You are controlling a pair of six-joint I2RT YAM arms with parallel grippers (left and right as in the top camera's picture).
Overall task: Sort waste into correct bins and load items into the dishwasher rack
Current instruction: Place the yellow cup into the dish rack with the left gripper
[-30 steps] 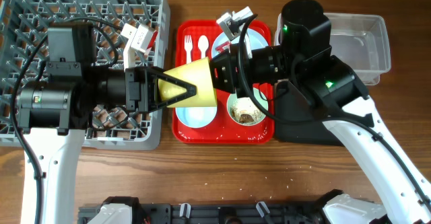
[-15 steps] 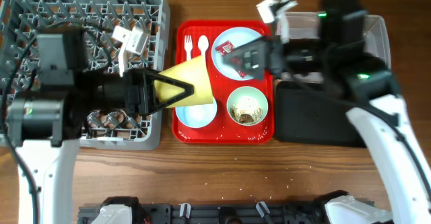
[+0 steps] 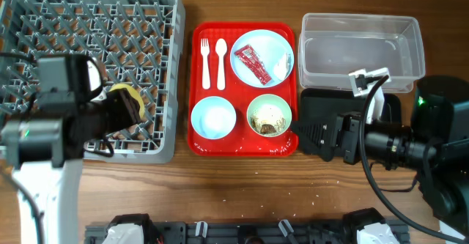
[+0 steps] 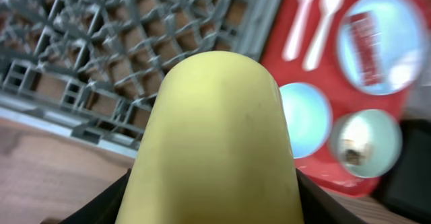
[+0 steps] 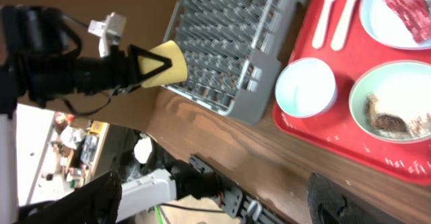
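Note:
The rack's near corner [image 3: 149, 137] beside the red tray is empty, so I will lower my left gripper into it next and let go of the yellow round object.
My left gripper [image 3: 129, 106] is shut on the yellow round object [image 3: 119, 94], holding it over the front part of the grey dishwasher rack [image 3: 146, 24]. In the left wrist view the yellow object [image 4: 215, 116] fills the middle between my left gripper's [image 4: 214, 207] black fingers. My right gripper [image 3: 311, 138] hangs open and empty above the black tray [image 3: 326, 105], near the table's front. On the red tray, the plate [image 3: 262, 57] carries the red wrapper [image 3: 253, 59] and a white scrap [image 3: 281, 66]. One bowl [image 3: 213, 117] is empty. The other bowl [image 3: 269, 117] holds crumbly leftovers.
A white fork [image 3: 205, 61] and spoon [image 3: 220, 59] lie on the red tray [image 3: 243, 145]. The clear tub [image 3: 363, 46] stands at the back right, behind the black tray. The right wrist view looks past the open right gripper [image 5: 212, 207] toward the rack [image 5: 236, 35].
The right gripper opened, let go of the yellow object and withdrew to the front right. The left arm carried the yellow object left, from above the red tray to above the rack.

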